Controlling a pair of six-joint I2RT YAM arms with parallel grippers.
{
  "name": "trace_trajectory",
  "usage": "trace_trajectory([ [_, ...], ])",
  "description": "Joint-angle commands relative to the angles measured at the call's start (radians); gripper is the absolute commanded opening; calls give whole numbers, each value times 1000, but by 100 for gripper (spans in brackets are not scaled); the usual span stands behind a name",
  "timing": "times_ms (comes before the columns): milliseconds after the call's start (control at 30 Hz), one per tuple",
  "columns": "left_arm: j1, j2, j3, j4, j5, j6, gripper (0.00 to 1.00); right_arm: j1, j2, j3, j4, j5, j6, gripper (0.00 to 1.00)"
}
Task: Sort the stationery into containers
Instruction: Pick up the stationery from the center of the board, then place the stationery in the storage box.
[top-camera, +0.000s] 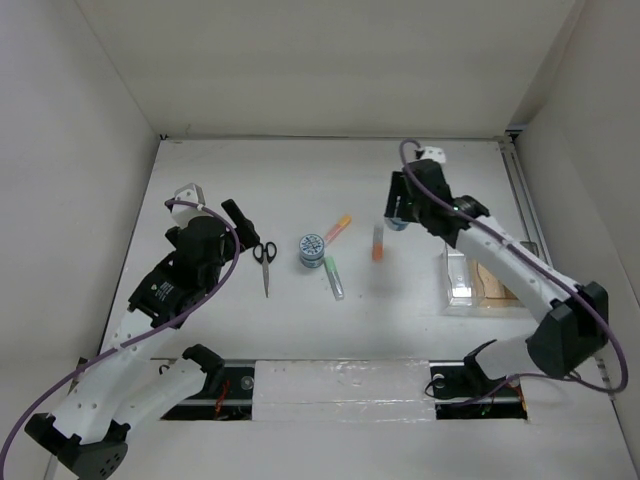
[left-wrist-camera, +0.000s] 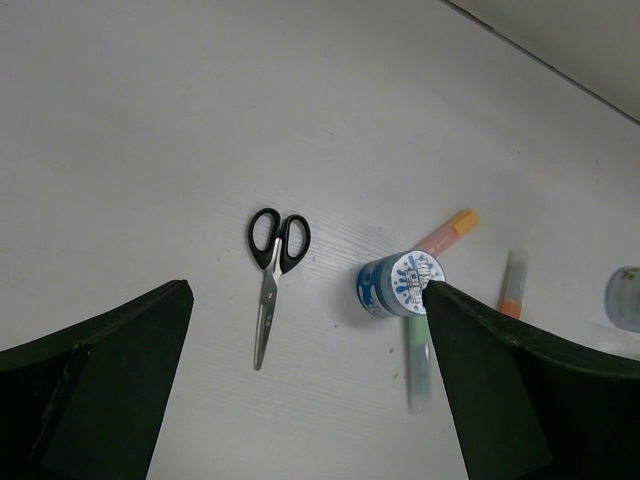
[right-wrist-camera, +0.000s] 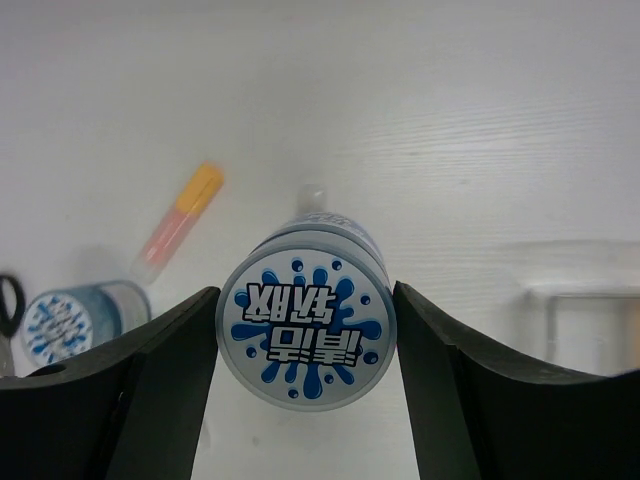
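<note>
My right gripper carries the blue-and-white cylinder back and to the right in the top view next and releases it inside the clear brown plastic box (top-camera: 495, 286), which lies that way.
My right gripper (top-camera: 397, 221) is shut on a blue-and-white cylinder (right-wrist-camera: 306, 331); both pads touch its sides, and it hangs above the table near the orange marker (top-camera: 377, 242). The other cylinder (top-camera: 312, 249) stands mid-table, with the pink-orange marker (top-camera: 339, 228) behind it and the pale green marker (top-camera: 334, 276) in front. Black-handled scissors (top-camera: 265, 263) lie to its left, blades pointing toward me. My left gripper (top-camera: 243, 228) hovers open just left of the scissors (left-wrist-camera: 272, 268), with nothing between its fingers. The clear box (top-camera: 459, 281) and the brown see-through box (top-camera: 495, 286) sit side by side at the right.
White walls close in the table on the left, back and right. A metal rail (top-camera: 520, 200) runs along the right edge. The right arm's forearm (top-camera: 510, 262) passes over the two boxes.
</note>
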Motion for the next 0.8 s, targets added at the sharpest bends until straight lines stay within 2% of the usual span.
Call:
trace_trajectory([
  [0,6,-18,-13,31,1,13,100,-123,-137,-62,-55,92,36,0],
  [167,6,-27,-13,31,19,22,100,-328,-261,-124,-90,91,36,0],
  [533,6,-27,-22,31,47,32,100,-628,-360,-165,-139,56,27,0],
  [767,6,-27,-22,31,47,32,100,-673,-360,-214,-126,42,47,0],
])
